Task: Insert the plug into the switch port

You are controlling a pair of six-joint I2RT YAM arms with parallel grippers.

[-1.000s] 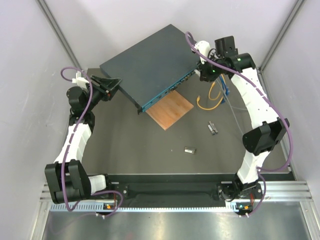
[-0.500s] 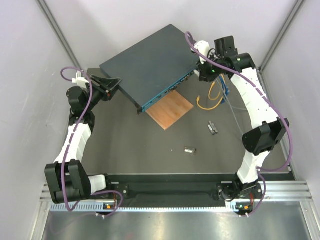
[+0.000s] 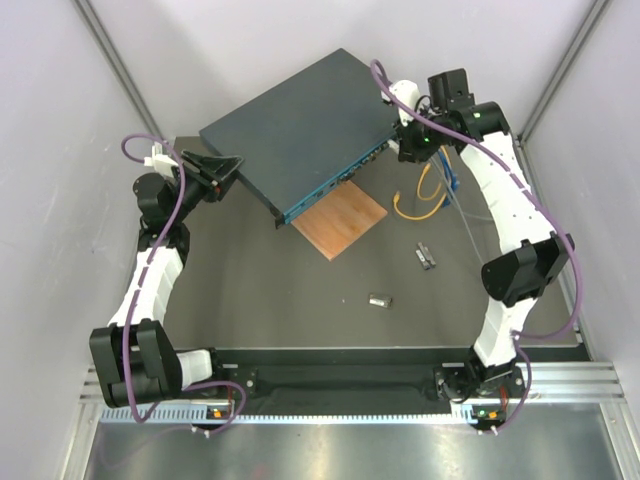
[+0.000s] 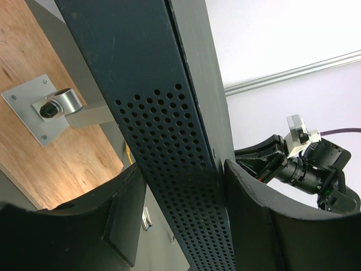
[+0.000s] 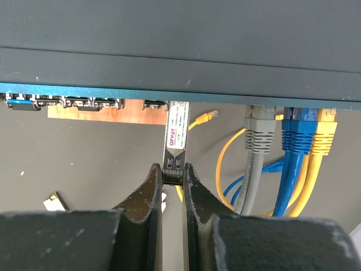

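Observation:
My right gripper will push toward the socket in the switch's teal front side next, slide the plug in and then let go of it, because the plug's white label still shows outside.
The switch, a flat dark blue-grey box with a teal front face, is held up slantwise above the back of the table. My left gripper clamps its left corner. In the left wrist view the jaws straddle the perforated side wall. My right gripper is at the front face's right end. It is shut on the rear end of the plug, a slim metal module with a white label. The plug's far end reaches a socket in the teal face.
Grey, blue and yellow cables sit in sockets right of the plug, looping on the table. A thin wooden square lies under the switch's front. Two small metal modules lie loose.
The right arm's elbow has shifted very slightly. Both grippers and the switch stand as before.

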